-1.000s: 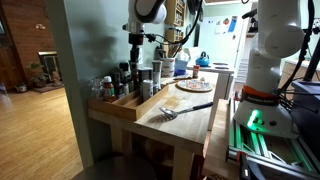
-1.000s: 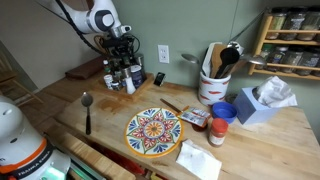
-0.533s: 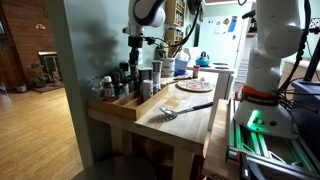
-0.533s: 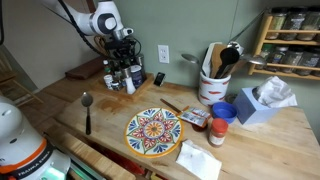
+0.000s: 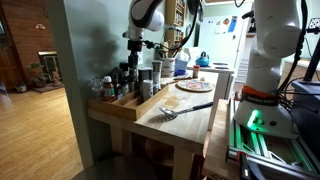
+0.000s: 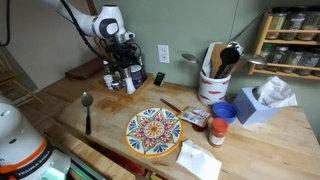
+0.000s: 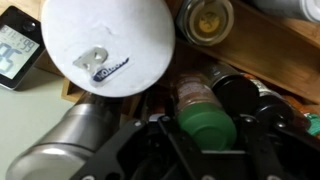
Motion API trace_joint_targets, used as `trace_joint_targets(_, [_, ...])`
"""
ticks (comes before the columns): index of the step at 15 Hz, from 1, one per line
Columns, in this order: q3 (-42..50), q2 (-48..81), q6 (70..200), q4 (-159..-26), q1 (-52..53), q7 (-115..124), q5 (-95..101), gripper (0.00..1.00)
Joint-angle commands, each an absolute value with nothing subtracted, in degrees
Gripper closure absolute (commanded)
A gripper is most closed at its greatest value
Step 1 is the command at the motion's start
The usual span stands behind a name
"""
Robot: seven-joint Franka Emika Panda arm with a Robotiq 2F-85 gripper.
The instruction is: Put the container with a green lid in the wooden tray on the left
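The container is still held slightly too high among the dark bottles in the wooden tray point(image 7: 292, 48), so my gripper will first go a little lower there and then open its fingers to release the green lid point(image 7: 208, 126).
The container with a green lid point(image 7: 207, 122) stands among several dark spice bottles in the wooden tray point(image 7: 292, 48), seen from above in the wrist view. My gripper point(image 7: 207, 132) has a finger tight on each side of the lid. In both exterior views the gripper point(image 5: 134, 62) point(image 6: 122, 60) reaches down into the bottles in the long tray point(image 5: 130, 104) point(image 6: 119, 84) by the wall. The green lid itself is hidden there by the fingers and the other bottles.
A large white round lid point(image 7: 110, 45) tops a can in the tray, and a small digital timer point(image 7: 18, 55) sits beside the tray. A patterned round plate point(image 6: 154, 131), a spoon point(image 6: 87, 108), a white utensil crock point(image 6: 212, 85) and a blue tissue box point(image 6: 262, 103) are on the counter.
The arm has shifted slightly down toward the tray. The gripper stays down among the bottles.
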State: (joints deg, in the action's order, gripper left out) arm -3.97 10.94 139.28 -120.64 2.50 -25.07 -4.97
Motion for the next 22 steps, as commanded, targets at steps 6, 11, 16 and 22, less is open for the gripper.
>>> trace_joint_targets(6, [-4.28,12.5,138.6,-120.08,1.03,-23.46,-3.84,0.79])
trace_joint_targets(11, [-5.67,12.66,137.18,-119.51,0.63,-25.87,-6.94,0.79])
trace_joint_targets(16, [-5.94,12.74,136.74,-119.23,0.66,-25.79,-7.31,0.79])
trace_joint_targets(22, [-5.19,13.29,135.81,-118.98,0.95,-23.68,-4.95,0.79])
